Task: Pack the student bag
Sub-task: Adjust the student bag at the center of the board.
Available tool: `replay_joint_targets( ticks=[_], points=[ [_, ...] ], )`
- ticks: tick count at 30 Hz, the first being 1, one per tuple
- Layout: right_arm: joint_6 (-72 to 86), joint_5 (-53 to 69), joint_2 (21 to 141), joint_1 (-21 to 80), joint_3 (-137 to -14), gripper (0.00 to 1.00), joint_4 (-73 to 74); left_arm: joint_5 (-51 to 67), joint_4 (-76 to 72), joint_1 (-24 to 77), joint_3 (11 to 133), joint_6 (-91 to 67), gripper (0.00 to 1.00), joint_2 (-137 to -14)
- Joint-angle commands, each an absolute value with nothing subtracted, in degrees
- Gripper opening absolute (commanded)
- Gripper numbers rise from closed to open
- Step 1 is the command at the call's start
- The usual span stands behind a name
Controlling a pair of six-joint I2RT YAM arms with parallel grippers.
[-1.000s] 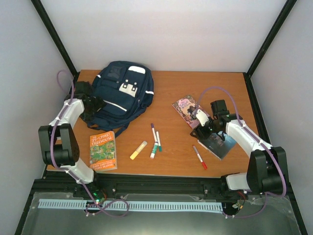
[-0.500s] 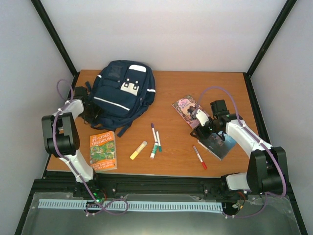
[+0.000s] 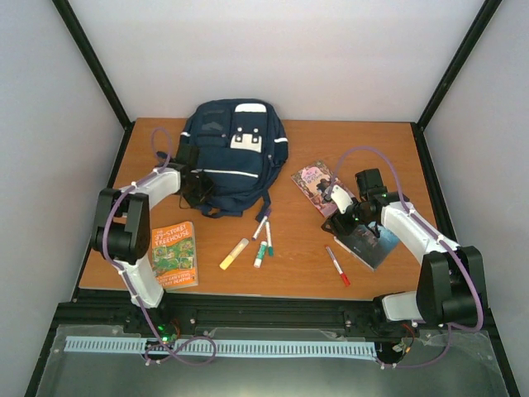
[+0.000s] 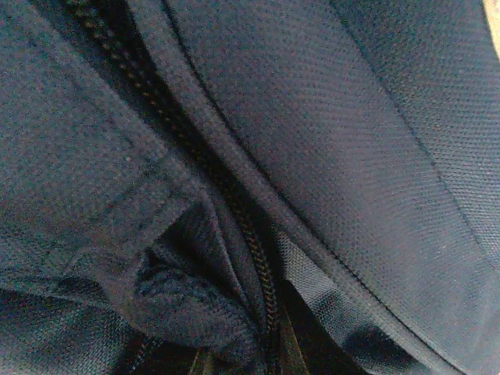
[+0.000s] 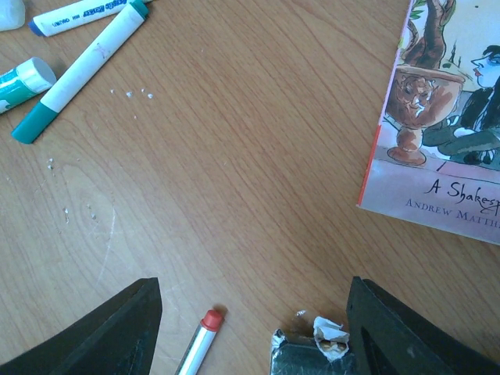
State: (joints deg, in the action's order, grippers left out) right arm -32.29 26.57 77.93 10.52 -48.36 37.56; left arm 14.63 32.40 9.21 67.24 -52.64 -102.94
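Note:
The bag (image 3: 235,153) is in my left gripper and lies far from my right gripper, so next I will drag it toward the bare wood (image 3: 285,201) beside the pink book and let it go.
The student bag (image 3: 235,153), navy with thin white stripes and a white patch, lies front up at the back left of the table. My left gripper (image 3: 200,188) is at the bag's lower left edge, shut on its fabric. The left wrist view is filled with navy cloth (image 4: 351,117) and a zipper (image 4: 250,250) bunched at the bottom; the fingers themselves are hidden. My right gripper (image 3: 341,217) hovers open over bare wood between two books. Between its fingers (image 5: 125,336) lie a red marker's tip (image 5: 209,320) and a dark book's torn corner (image 5: 312,351).
An orange book (image 3: 173,254) lies front left. A yellow highlighter (image 3: 234,253), purple marker (image 3: 261,227) and green markers (image 3: 263,251) lie in the middle, a red marker (image 3: 337,266) to their right. A pink book (image 3: 315,184) and dark book (image 3: 369,240) flank the right gripper.
The left gripper closed on the bag's edge and swung right, turning the bag and dragging it toward the table's middle. The purple marker was nudged. The right arm stayed still.

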Motion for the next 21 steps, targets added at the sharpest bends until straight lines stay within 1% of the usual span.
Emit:
replay_joint_targets(
  ticks=[1,8,11,14,17,19,20,21],
  points=[
    [-32.7,27.0,77.9,10.3,-48.1,0.66,37.8,18.5,27.3,15.0,68.0,-53.5,0.01,-104.6],
    [-32.6,27.0,78.0,10.3,-48.2,0.66,37.8,16.4,26.1,23.7,66.2,-57.2,0.01,-102.7],
    [-32.6,26.6,77.9,10.3,-48.2,0.66,37.8,16.8,28.3,25.5,65.1,-59.0,0.02,-100.0],
    [-32.5,25.8,77.6,10.4,-48.1,0.66,37.6,14.5,31.7,26.0,63.8,-59.0,0.04,-95.1],
    [-32.5,25.2,77.5,10.3,-48.1,0.66,37.3,13.7,34.7,26.0,63.5,-57.1,0.09,-91.6],
    [-32.4,25.1,77.7,10.4,-48.2,0.66,37.3,15.1,35.7,26.0,63.0,-55.7,0.14,-90.4],
    [-32.3,25.0,77.7,10.3,-48.2,0.66,37.3,16.3,35.7,26.0,62.6,-55.1,0.2,-90.1],
    [-32.3,24.8,77.9,10.4,-48.3,0.66,37.3,17.6,35.9,26.0,62.1,-54.6,0.31,-89.7]
  ],
)
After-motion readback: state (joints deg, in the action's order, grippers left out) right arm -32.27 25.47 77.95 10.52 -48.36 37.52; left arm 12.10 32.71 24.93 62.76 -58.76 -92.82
